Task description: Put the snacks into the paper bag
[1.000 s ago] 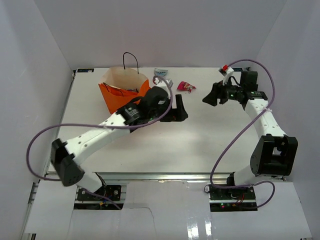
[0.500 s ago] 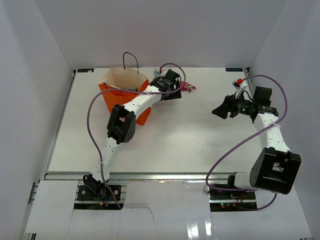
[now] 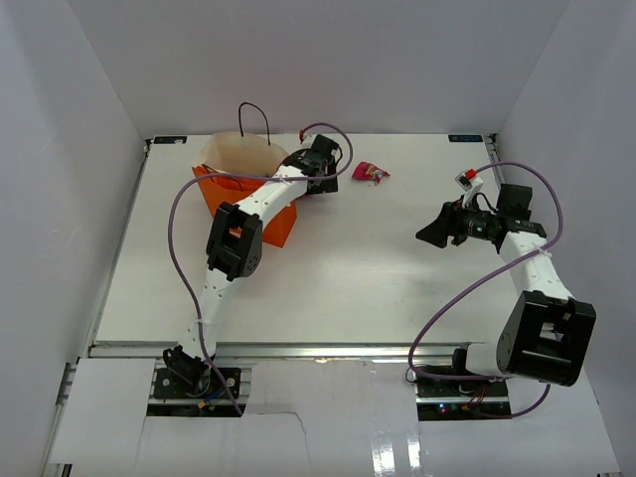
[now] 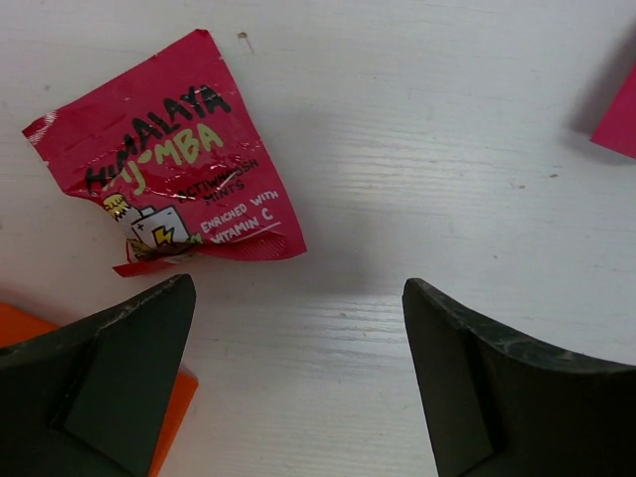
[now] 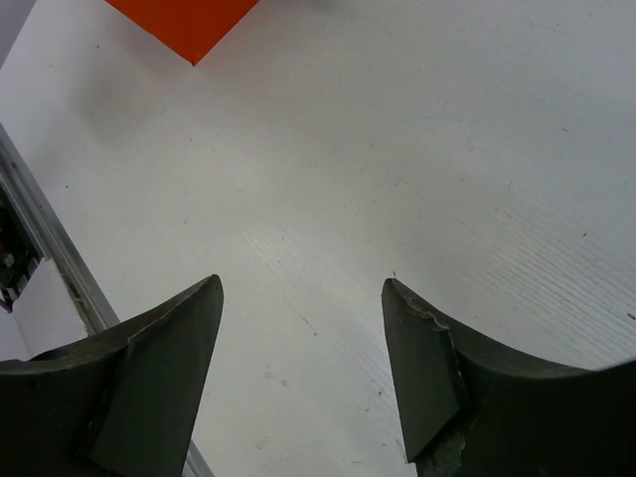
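Observation:
The left gripper shifts toward the upper left of the wrist view next and lowers open fingers astride the packet. The magenta packet's printed side (image 4: 177, 164) lies that way.
The orange paper bag (image 3: 282, 221) stands at the far left of the table, and my left arm passes over it. My left gripper (image 3: 320, 171) hovers just right of the bag, open and empty. In the left wrist view a magenta packet (image 4: 174, 159) lies flat just beyond the open left gripper (image 4: 298, 288). The bag's corner (image 4: 177, 412) shows by the left finger. Another magenta snack (image 3: 371, 172) lies further right, and its edge (image 4: 621, 119) is in that view too. My right gripper (image 3: 432, 234) hangs open over bare table at mid-right, shown open in its own view (image 5: 300, 285).
White walls close in the table on the left, back and right. The bag's black loop handle (image 3: 253, 114) sticks up above its rim. A corner of the orange bag (image 5: 184, 25) shows at the top of the right wrist view, and the table's metal edge rail (image 5: 45, 248) at the left.
My left arm swung from the table's middle out to the far side beside the bag, then edged left. The right arm drew back toward the right and near side.

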`<state>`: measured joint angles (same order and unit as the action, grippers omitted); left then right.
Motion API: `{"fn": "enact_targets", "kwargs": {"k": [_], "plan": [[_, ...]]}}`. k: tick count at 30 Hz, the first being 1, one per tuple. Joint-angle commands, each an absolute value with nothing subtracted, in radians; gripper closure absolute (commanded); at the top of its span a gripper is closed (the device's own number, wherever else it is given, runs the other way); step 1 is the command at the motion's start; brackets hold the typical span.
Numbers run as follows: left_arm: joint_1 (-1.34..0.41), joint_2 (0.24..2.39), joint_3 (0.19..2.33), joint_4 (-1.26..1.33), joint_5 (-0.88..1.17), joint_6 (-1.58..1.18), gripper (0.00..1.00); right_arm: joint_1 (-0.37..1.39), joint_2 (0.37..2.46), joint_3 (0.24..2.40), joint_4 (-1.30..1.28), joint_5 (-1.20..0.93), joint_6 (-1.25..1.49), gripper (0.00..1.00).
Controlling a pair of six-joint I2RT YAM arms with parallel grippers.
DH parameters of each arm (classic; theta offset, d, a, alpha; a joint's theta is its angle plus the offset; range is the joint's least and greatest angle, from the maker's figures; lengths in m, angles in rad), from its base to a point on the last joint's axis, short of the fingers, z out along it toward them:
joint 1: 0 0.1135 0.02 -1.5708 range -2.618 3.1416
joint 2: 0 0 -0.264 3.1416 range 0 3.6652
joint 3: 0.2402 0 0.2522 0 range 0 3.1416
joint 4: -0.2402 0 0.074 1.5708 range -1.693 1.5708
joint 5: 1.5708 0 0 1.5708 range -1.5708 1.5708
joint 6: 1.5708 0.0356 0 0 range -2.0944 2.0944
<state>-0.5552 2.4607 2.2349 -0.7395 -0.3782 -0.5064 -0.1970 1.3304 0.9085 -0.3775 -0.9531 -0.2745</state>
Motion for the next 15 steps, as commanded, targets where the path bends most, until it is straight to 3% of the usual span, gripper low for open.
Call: {"fn": "enact_targets", "kwargs": {"k": [1, 6, 15], "plan": [[-0.540, 2.370, 2.203, -0.726, -0.474, -0.495, 0.04, -0.201, 1.330, 0.902, -0.334, -0.989, -0.273, 0.29], [-0.517, 2.388, 2.212, -0.715, -0.557, -0.499, 0.03, -0.201, 1.333, 0.900, -0.333, -0.991, -0.273, 0.29], [-0.483, 2.419, 2.240, -0.617, -0.522, -0.403, 0.02, -0.201, 1.333, 0.891, -0.330, -0.991, -0.272, 0.29]]}}
